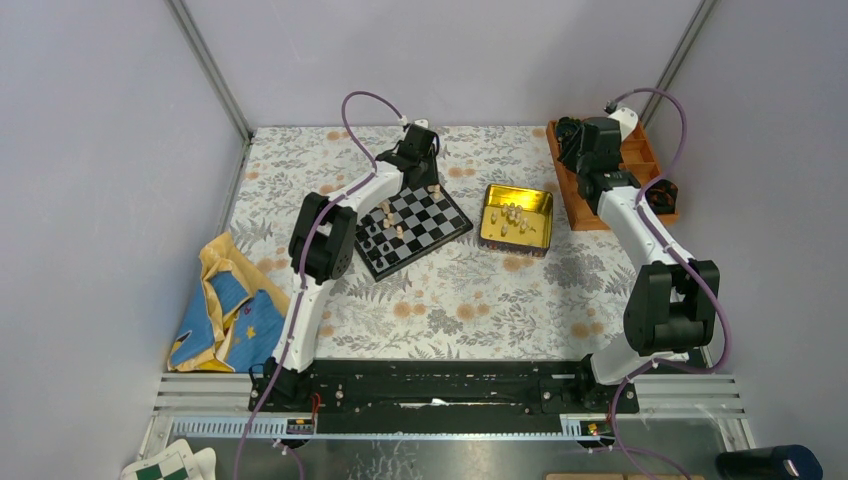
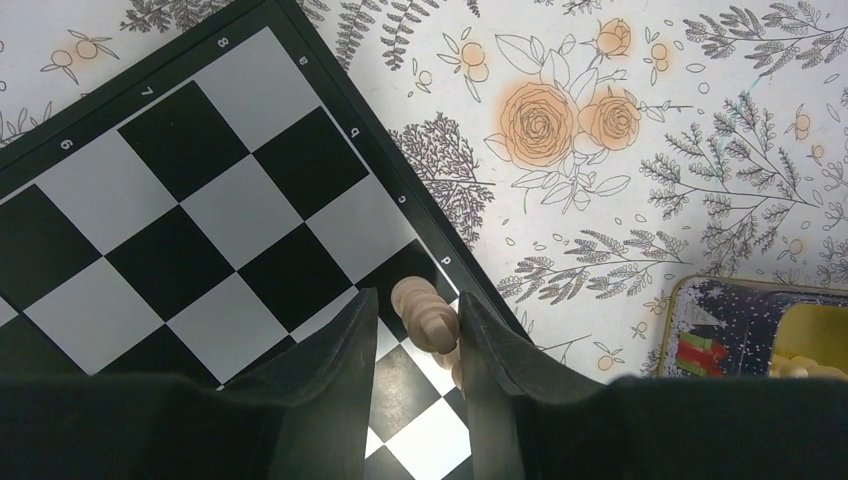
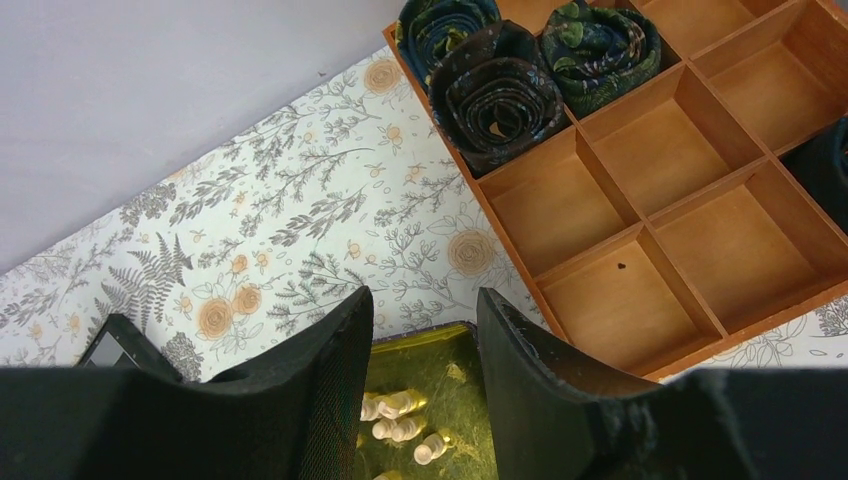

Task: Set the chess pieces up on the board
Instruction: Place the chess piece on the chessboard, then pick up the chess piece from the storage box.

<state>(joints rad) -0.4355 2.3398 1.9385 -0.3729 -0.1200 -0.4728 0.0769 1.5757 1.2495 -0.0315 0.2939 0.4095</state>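
Note:
Next, my right gripper comes back, to the left in the top view, and down around the tan piece by the tin's board-side edge, since it stands apart.
The board (image 1: 425, 222) lies left of centre, with a few tan pieces (image 1: 388, 212) and black pieces (image 1: 372, 240) standing on it. My left gripper (image 1: 425, 165) hangs over its far right corner. In the left wrist view my left gripper (image 2: 415, 300) is open around a tan piece (image 2: 428, 315) that stands on an edge square of the board (image 2: 200, 200). The piece sits close to the right finger, with a gap on its left. More tan pieces (image 3: 400, 428) lie in the gold tin (image 3: 440, 350). My right gripper (image 3: 425, 295) is open and empty high above it.
The gold tin (image 1: 492, 197) sits right of the board. An orange compartment tray (image 3: 640, 200) with dark rolled items (image 3: 500, 90) stands at the far right, under the right gripper (image 1: 590, 150). A yellow-and-blue cloth (image 1: 225, 315) lies at the left edge.

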